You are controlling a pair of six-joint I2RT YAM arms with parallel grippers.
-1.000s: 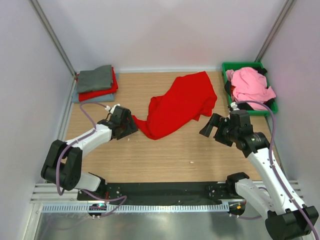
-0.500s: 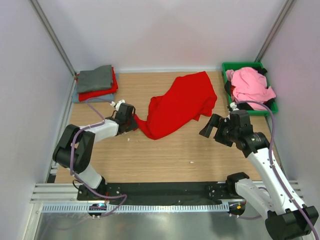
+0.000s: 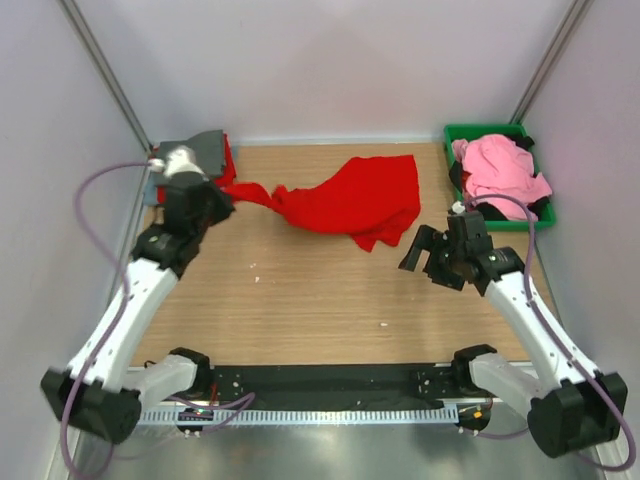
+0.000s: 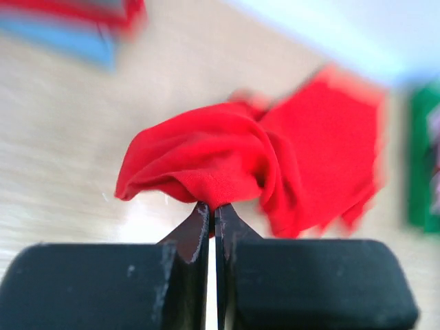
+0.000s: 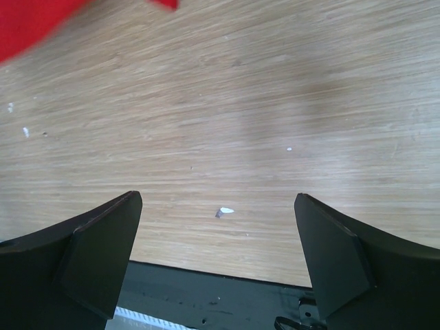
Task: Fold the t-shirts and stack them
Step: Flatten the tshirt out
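Observation:
I am holding only one corner of the red t-shirt, so my right gripper needs to go down and to the left in the top view and close on the t-shirt's near edge (image 3: 367, 243) (image 5: 166, 3).
A large bright red t-shirt (image 3: 352, 200) lies crumpled on the wooden table, one corner drawn out to the left. My left gripper (image 3: 224, 196) is shut on that corner, lifted near the back-left stack; in the left wrist view the cloth (image 4: 206, 161) bunches at the closed gripper (image 4: 212, 207). Folded t-shirts are stacked at the back left, grey on top (image 3: 195, 152) with red and light blue under it. A pink t-shirt (image 3: 500, 168) fills the bin, a dark one under it. My right gripper (image 3: 422, 258) hovers open and empty just right of the red shirt, over bare wood (image 5: 218, 206).
The green plastic bin (image 3: 483, 131) stands at the back right corner. White walls and metal posts close in the table on three sides. A black rail (image 3: 330, 380) runs along the near edge by the arm bases. Small white specks (image 5: 225, 211) lie on the wood.
The left gripper closed on the red shirt's left corner, then rose and swung back-left toward the stack, pulling the shirt out leftward. The right arm shifted only slightly.

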